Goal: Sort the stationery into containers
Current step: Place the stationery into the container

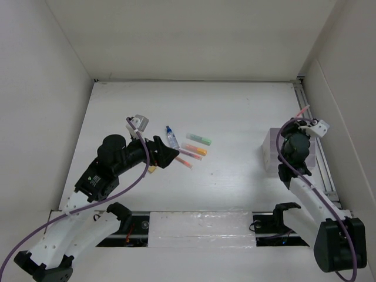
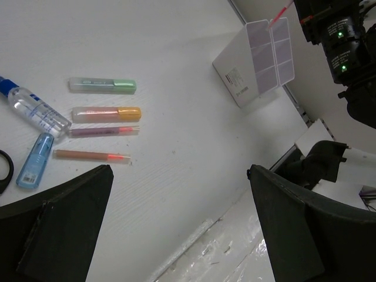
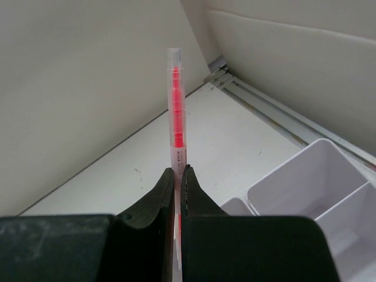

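Observation:
The pen still stands beside the empty opening of the organiser's far rail-side compartment (image 3: 311, 181), so my right gripper will swing toward the rail and over that compartment next to release the pen.
My right gripper (image 3: 177, 176) is shut on a thin clear pen with a red-orange core (image 3: 175, 111), held above the translucent white divided organiser (image 3: 305, 182) at the right of the table (image 1: 271, 150). My left gripper (image 2: 179, 223) is open and holds nothing, hovering just left of the remaining stationery. Laid out there are a green marker (image 2: 103, 85), an orange marker (image 2: 107, 114), a thin orange-red pen, a thin purple-pink pen, a blue marker (image 2: 35, 160), a blue-capped glue bottle (image 2: 32, 108) and a black scissors handle (image 2: 4, 170) at the frame edge.
White walls enclose the table on three sides. A metal rail (image 1: 314, 141) runs along the right edge behind the organiser. A taped strip (image 1: 200, 226) lies between the two arm bases at the near edge.

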### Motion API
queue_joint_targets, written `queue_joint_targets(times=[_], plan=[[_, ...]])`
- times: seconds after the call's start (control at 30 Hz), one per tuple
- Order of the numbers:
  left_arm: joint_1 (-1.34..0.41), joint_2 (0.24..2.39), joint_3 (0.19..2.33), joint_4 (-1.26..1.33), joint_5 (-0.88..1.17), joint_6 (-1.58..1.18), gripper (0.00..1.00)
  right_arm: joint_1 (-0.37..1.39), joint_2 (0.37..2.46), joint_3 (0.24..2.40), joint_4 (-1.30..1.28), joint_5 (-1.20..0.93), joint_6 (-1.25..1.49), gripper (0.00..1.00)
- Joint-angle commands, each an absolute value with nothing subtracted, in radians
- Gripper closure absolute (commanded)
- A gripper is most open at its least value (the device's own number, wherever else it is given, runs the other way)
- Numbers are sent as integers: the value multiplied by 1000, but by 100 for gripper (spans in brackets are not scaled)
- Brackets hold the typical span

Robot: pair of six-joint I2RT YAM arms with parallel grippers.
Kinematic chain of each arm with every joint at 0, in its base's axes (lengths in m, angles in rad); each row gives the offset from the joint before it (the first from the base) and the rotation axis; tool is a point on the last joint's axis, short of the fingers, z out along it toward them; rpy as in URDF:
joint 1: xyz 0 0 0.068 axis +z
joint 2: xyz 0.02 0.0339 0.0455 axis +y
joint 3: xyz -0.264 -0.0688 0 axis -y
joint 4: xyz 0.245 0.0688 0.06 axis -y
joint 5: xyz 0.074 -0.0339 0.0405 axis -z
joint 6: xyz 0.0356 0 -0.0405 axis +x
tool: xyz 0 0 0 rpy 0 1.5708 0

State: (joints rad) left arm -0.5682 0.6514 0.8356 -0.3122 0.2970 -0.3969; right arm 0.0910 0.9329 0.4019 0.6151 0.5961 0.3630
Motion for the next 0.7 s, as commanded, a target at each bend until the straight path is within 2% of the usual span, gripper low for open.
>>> queue_joint_targets(times=[0.0, 0.13, 0.4, 0.67], plan=[[-571, 641, 828, -264, 324, -380, 0, 81, 908, 457, 583, 662, 374, 100], [-571, 641, 828, -264, 324, -380, 0, 20, 919, 523, 477, 751, 399, 100], [-571, 630, 828, -264, 324, -380, 0, -149, 954, 644, 267, 712, 522, 100], [-571, 600, 828, -264, 324, -380, 0, -224, 1029, 653, 216, 703, 574, 100]])
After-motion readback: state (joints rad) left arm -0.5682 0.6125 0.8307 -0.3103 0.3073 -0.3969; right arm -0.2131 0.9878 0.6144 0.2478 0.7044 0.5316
